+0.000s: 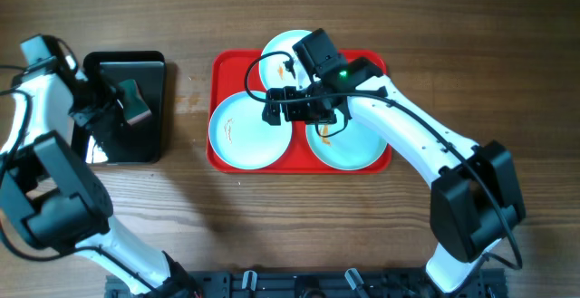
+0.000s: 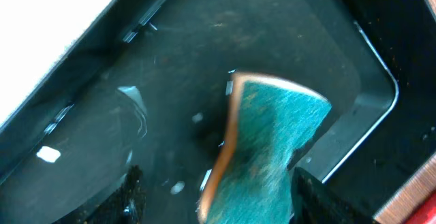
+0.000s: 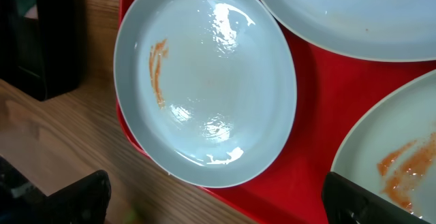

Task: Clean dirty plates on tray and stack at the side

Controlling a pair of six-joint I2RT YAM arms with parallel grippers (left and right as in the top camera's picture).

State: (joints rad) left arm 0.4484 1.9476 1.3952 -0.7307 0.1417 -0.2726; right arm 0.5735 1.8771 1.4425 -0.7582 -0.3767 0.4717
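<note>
A finger fits by the red gap below the plate's rim. My right gripper needs to go down and to the right in the wrist view next, toward the plate's rim there.
The red tray (image 1: 227, 67) holds three pale plates. The left plate (image 1: 243, 133) has an orange smear and takes up only part of the right wrist view (image 3: 204, 81). The far plate (image 1: 283, 52) (image 3: 354, 20) and the right plate (image 1: 353, 149), smeared orange (image 3: 402, 159), are partly under my right arm. My right gripper (image 1: 274, 106) (image 3: 228, 200) hangs open and empty over the left plate's edge and the tray's middle (image 3: 306, 156). My left gripper (image 1: 113, 110) (image 2: 225, 200) is open, its fingers on either side of a teal sponge (image 1: 136, 99) (image 2: 272, 149).
A glossy black tray (image 1: 149, 67) (image 2: 204, 47) stands left of the red tray, and the sponge rests in it. Bare wooden table (image 1: 408, 17) surrounds both trays. A black rail (image 1: 299, 284) runs along the front edge.
</note>
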